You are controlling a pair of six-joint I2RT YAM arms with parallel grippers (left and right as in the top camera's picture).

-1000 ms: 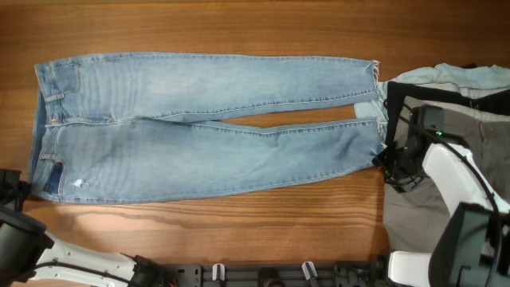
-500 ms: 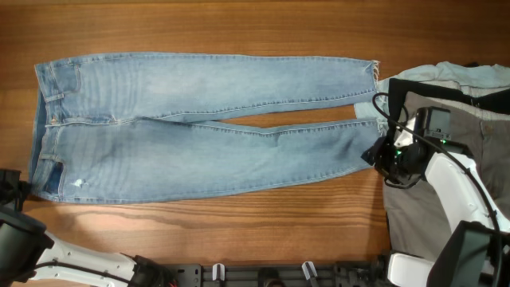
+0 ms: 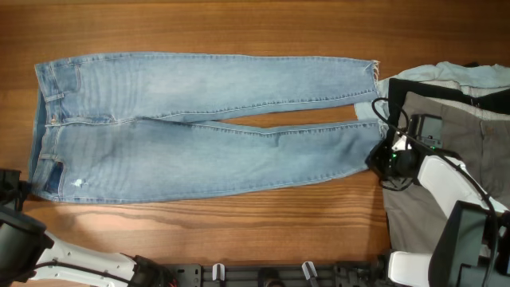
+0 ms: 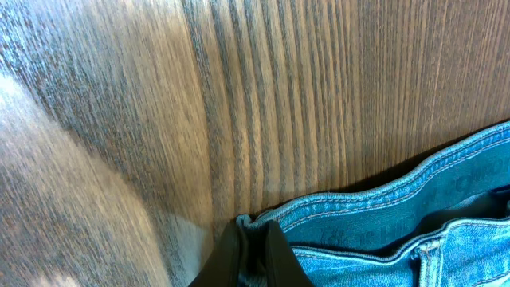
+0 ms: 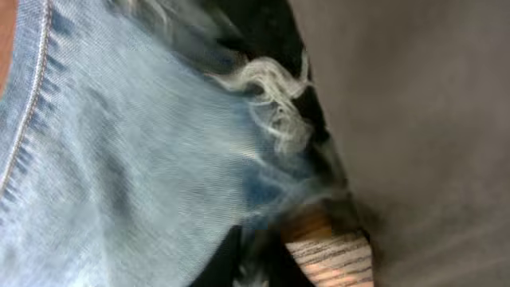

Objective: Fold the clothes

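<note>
My right gripper will next lift the near hem up and outward onto the far leg's frayed hem (image 3: pixel 370 75) and let go, stacking the spread legs.
The light blue jeans (image 3: pixel 199 135) lie flat on the wooden table, waistband at the left, both legs running right. My left gripper (image 3: pixel 24 191) is at the near waistband corner. In the left wrist view its jaws (image 4: pixel 253 253) are shut on the waistband edge (image 4: pixel 382 207). My right gripper (image 3: pixel 381 159) is at the near leg's frayed hem. In the right wrist view its jaws (image 5: pixel 256 267) pinch the denim hem (image 5: pixel 159 135), with loose white threads above them.
A pile of other clothes lies at the right edge: grey trousers (image 3: pixel 434 211), a pale blue shirt (image 3: pixel 466 76) and a dark layer between them. The grey cloth (image 5: pixel 430 119) sits right beside the hem. Bare wood (image 3: pixel 239 231) runs along the near side.
My right gripper shifted slightly left onto the near leg's hem, and the hem moved a little with it. The left gripper and the waistband have not moved.
</note>
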